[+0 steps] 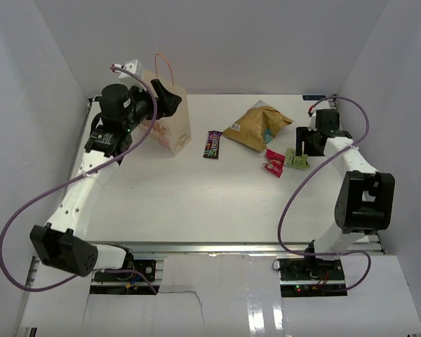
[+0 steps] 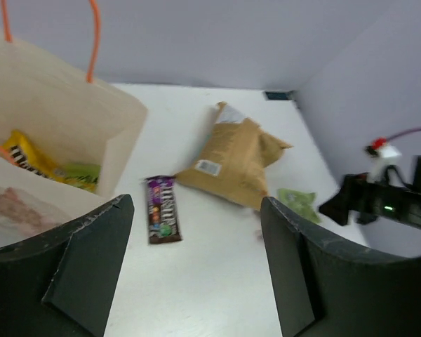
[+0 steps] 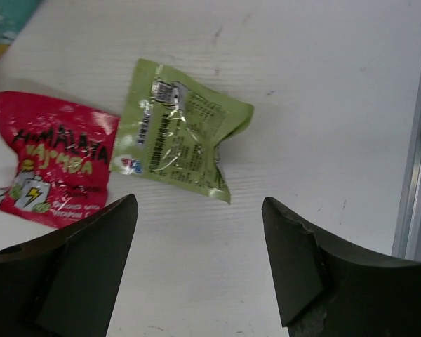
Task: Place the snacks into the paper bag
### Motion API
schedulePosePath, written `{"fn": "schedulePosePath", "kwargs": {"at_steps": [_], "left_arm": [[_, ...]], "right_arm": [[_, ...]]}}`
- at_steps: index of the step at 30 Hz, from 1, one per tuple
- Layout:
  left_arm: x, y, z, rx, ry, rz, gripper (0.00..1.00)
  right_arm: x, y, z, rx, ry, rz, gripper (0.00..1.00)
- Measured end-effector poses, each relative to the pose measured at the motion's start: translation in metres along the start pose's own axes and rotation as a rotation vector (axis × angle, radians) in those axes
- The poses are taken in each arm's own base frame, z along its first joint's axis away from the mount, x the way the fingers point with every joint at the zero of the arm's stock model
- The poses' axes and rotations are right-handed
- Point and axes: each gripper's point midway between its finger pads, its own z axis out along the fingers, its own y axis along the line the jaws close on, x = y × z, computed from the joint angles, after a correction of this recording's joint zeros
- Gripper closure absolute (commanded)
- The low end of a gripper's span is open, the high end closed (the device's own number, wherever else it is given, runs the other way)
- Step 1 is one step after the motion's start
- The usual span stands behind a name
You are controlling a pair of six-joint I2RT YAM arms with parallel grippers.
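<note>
The green packet's crumpled edge opposite the red packet has clear tabletop beside it, so I need to lower my right gripper onto that edge and close it.
The cream paper bag stands upright at the back left, its orange handles up. My left gripper hovers open and empty at the bag's top edge. Its wrist view looks into the paper bag, where a yellow packet and a light green packet lie. On the table are a dark brown packet, the tan chip bag, a red packet and a green packet. My right gripper is open just short of the green packet, with the red packet to its left.
White walls close the table on three sides. A metal rail runs along the table's right edge, close to my right gripper. Both arm bases and their cables sit at the near edge.
</note>
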Motion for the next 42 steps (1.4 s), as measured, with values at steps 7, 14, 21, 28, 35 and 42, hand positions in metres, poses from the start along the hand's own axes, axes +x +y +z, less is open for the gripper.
{"fn": "schedulePosePath", "kwargs": {"at_steps": [7,14,21,28,35,42], "left_arm": [[0.045,-0.029,-0.057,0.202,-0.002,-0.108,0.16],[0.139,-0.022,-0.057,0.262,0.2,-0.315,0.13],[0.175,-0.059,-0.05,0.37,0.311,-0.369,0.13],[0.233,-0.097,-0.023,0.443,0.475,-0.395,0.13],[0.276,-0.126,0.006,0.496,0.591,-0.424,0.12],[0.299,-0.156,0.03,0.564,0.652,-0.429,0.12]], "right_arm": [[0.027,-0.026,0.046,0.024,0.124,0.143,0.28],[0.046,-0.014,0.077,-0.07,0.207,0.231,0.52],[0.039,-0.011,0.082,-0.143,0.189,0.29,0.87],[0.04,-0.012,0.079,-0.198,0.152,0.292,0.92],[0.038,0.02,0.023,-0.464,0.022,0.135,0.92],[0.016,0.074,-0.038,-0.773,-0.15,-0.065,0.92]]}}
